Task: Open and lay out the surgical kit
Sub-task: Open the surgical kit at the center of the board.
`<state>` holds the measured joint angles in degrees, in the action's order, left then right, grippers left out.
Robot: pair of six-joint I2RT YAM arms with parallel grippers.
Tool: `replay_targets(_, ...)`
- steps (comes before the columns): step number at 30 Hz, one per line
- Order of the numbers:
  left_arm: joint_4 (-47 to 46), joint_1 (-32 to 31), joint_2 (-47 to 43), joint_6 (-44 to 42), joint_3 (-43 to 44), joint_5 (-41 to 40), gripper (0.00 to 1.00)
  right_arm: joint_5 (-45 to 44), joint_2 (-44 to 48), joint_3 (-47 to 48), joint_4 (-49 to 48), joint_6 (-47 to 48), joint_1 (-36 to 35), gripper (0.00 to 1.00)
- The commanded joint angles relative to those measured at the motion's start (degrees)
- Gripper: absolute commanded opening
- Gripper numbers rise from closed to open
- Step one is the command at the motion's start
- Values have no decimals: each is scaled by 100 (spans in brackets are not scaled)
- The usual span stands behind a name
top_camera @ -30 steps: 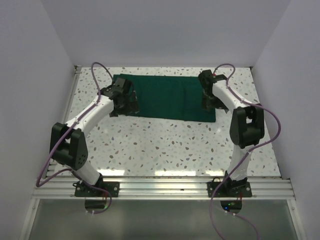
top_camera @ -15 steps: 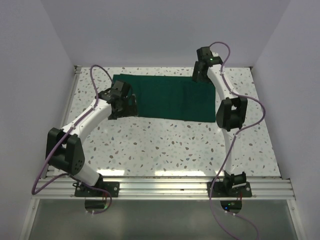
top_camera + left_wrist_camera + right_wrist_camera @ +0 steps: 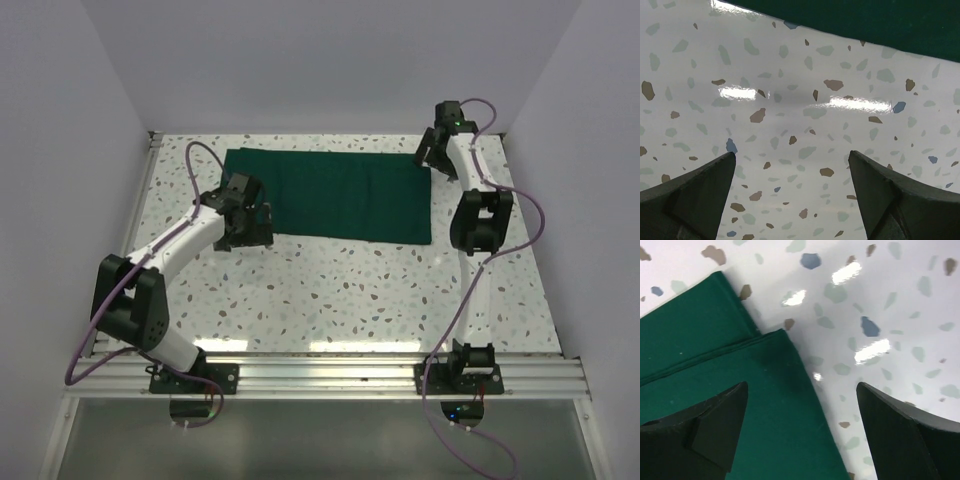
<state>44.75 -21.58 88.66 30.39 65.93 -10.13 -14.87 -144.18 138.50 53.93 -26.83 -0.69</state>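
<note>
Next, my right gripper lowers onto the folded hem (image 3: 427,168) (image 3: 789,357) beside the bundle's far corner, since the cloth's edge already runs between my open fingers above it.
The surgical kit (image 3: 345,195) is a dark green cloth bundle lying folded flat at the back of the speckled table. My left gripper (image 3: 250,226) hangs at its near left corner. In the left wrist view the left gripper (image 3: 791,155) is open over bare table, with the cloth's edge (image 3: 880,25) ahead of the fingers. My right gripper (image 3: 430,156) is at the bundle's far right corner. Seen from the right wrist, the right gripper (image 3: 801,385) is open and straddles the cloth's right edge, where folded layers (image 3: 715,340) overlap. Neither gripper has anything between its fingers.
White walls (image 3: 60,120) close the table in on the left, back and right. An aluminium rail (image 3: 330,372) with both arm bases runs along the near edge. Purple cables (image 3: 535,235) loop beside each arm.
My right arm has swung from the bundle's near right side back to its far right corner. The left gripper has shifted slightly toward the near edge.
</note>
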Motion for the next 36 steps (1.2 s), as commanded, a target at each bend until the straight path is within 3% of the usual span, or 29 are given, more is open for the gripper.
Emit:
replay_targets(1,-204,-21,159,-86,60,64,100,747,-128,-77,-374,-147,-125,93)
replay_targets(6,-248,-21,327,-130,113,73,100,1048,-269,-244,-594,-244,-125,85)
replay_targets(10,-248,-21,424,-183,174,46,100,978,-348,-227,-630,-261,-133,72)
replay_targets(21,-169,-21,661,-323,385,-24,100,-286,-120,-578,-603,-147,-37,74)
replay_targets(27,-134,-21,687,-367,359,-33,100,-122,-259,-421,-726,-191,34,74)
replay_targets(33,-72,-13,679,-359,368,-33,99,177,-602,-235,-884,-375,25,50)
replay_targets(36,-37,-21,644,-350,333,-50,100,362,-725,-306,-1007,-463,25,44)
